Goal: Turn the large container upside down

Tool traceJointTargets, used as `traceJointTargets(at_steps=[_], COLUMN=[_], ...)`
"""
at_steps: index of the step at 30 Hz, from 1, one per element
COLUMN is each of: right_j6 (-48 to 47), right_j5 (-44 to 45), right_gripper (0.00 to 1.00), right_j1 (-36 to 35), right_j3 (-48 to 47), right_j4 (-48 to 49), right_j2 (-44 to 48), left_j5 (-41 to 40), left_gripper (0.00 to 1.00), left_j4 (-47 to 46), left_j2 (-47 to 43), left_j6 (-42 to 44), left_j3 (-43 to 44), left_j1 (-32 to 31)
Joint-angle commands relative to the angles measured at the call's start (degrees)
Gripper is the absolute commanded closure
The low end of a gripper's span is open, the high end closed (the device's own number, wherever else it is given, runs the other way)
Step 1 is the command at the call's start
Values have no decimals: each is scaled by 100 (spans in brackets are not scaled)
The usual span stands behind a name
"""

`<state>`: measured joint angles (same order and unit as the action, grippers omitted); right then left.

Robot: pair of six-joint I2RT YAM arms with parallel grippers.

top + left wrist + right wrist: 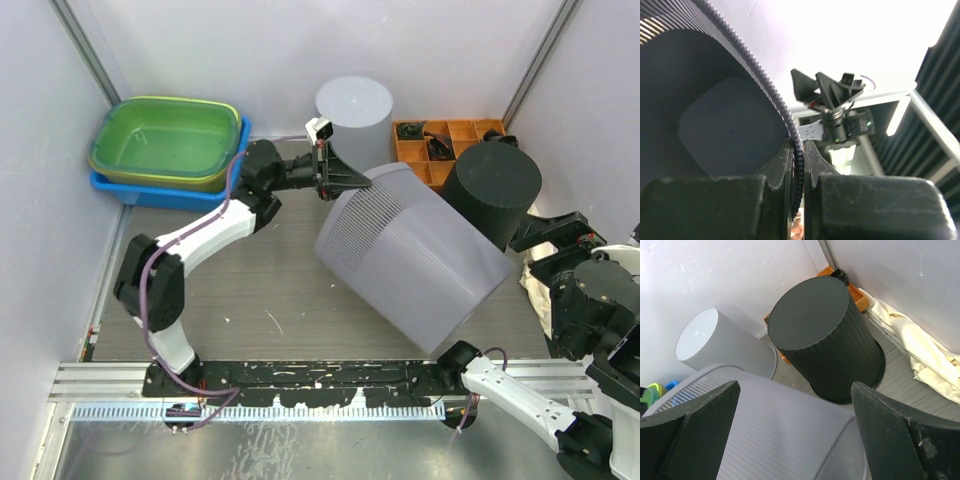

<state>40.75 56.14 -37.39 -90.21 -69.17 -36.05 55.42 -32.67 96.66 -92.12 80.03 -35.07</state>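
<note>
The left gripper needs to lower the container's rim that it holds toward the bare tabletop by the blue tray (284, 232) next and let go of it.
The large ribbed grey container (410, 255) is held up tilted in the air above the middle of the table, its mouth toward the back left. My left gripper (345, 182) is shut on the rim at the mouth's upper edge. In the left wrist view the ribbed rim (765, 80) runs down between the closed fingers of the left gripper (799, 150), and the container's dark inside shows on the left. My right gripper (535, 250) is open and empty beside the container's right end. In the right wrist view the container wall (775, 435) lies under the wide-open right gripper (795, 390).
An upside-down black ribbed container (492, 190) stands just behind my right gripper. A smaller grey container (353, 110) stands at the back. A green basin (165, 140) on a blue tray sits back left. An orange organiser (440, 140) and a cream cloth (920, 355) are at the right.
</note>
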Motion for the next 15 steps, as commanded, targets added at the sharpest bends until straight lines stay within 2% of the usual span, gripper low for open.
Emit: traceJointTargets(at_steps=[1,5,7,12,15], right_j6=[114,12,-35,-227,-342], right_j5=[280,389,441,522,554], right_gripper=[0,0,0,0,0], right_j1=[-6,-5,2,-3,-5], right_j3=[-10,-141,-190,-107,8], right_j4=[-9,-9,12,339,564], right_j2=[-278,-538,-667,-905,-1051], left_j5=[-805,-1495,-1526,-1437,-1451], left_gripper=[100,100,100,100,100], left_j4=[-3715,-4834,-4936,-4934,-4934], left_j2=[388,990,1202,1448,1587], left_j6=[-2882,-3937,-4193,-4070,-4109], left_j3=[-253,-648,-866,-1958,-2276], left_j1=[123,306,405,508,550])
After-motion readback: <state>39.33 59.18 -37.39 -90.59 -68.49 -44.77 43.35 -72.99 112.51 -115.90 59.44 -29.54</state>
